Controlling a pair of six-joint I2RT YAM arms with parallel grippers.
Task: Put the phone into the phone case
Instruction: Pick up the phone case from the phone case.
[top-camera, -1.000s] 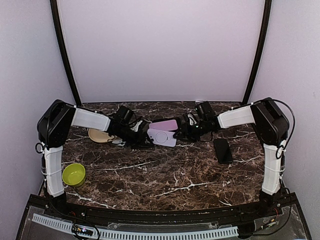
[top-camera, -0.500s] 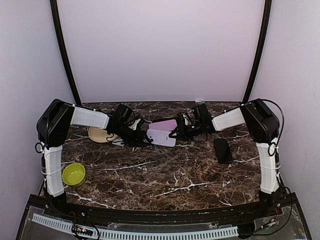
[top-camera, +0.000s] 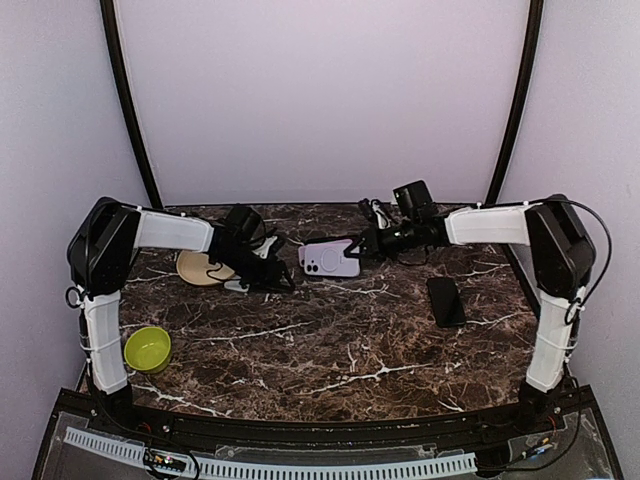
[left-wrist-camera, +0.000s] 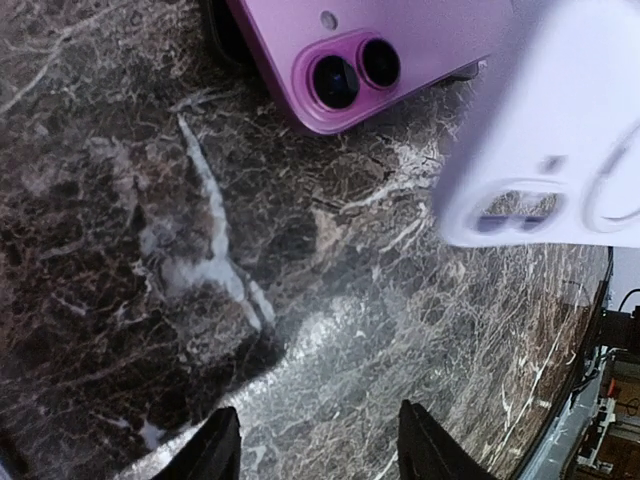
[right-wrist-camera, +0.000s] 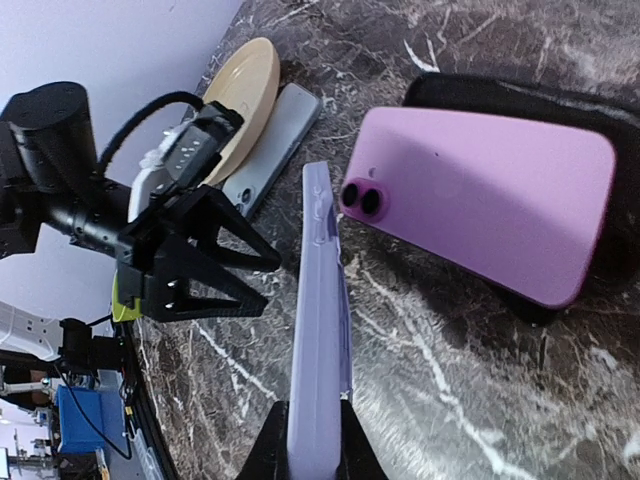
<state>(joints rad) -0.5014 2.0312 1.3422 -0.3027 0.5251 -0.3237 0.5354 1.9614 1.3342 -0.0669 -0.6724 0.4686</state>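
There is a clear spot on the bare marble, back toward my right arm's base, so my right gripper should move back and down to release the phone case (top-camera: 332, 260) there.
The pink phone (right-wrist-camera: 480, 200) lies back up, camera lenses toward the left arm, on a black flat object (right-wrist-camera: 622, 190); it also shows in the left wrist view (left-wrist-camera: 370, 45). My right gripper (right-wrist-camera: 310, 445) is shut on the lavender phone case (right-wrist-camera: 318, 320) and holds it on edge, lifted beside the phone. In the top view the case (top-camera: 332, 260) stands in front of the phone, held by the right gripper (top-camera: 362, 246). My left gripper (left-wrist-camera: 320, 455) is open and empty, low over bare marble left of the case (left-wrist-camera: 560, 130); it shows in the top view (top-camera: 280, 280) too.
A beige plate (top-camera: 198, 268) and a grey phone (right-wrist-camera: 275, 150) lie left of the left gripper's fingers. A green bowl (top-camera: 147, 348) sits at the near left. A black phone (top-camera: 446, 300) lies on the marble table (top-camera: 340, 350) at the right.
The right gripper has taken the case from the left gripper and lifted it higher. The left gripper has pulled back left, away from the case.
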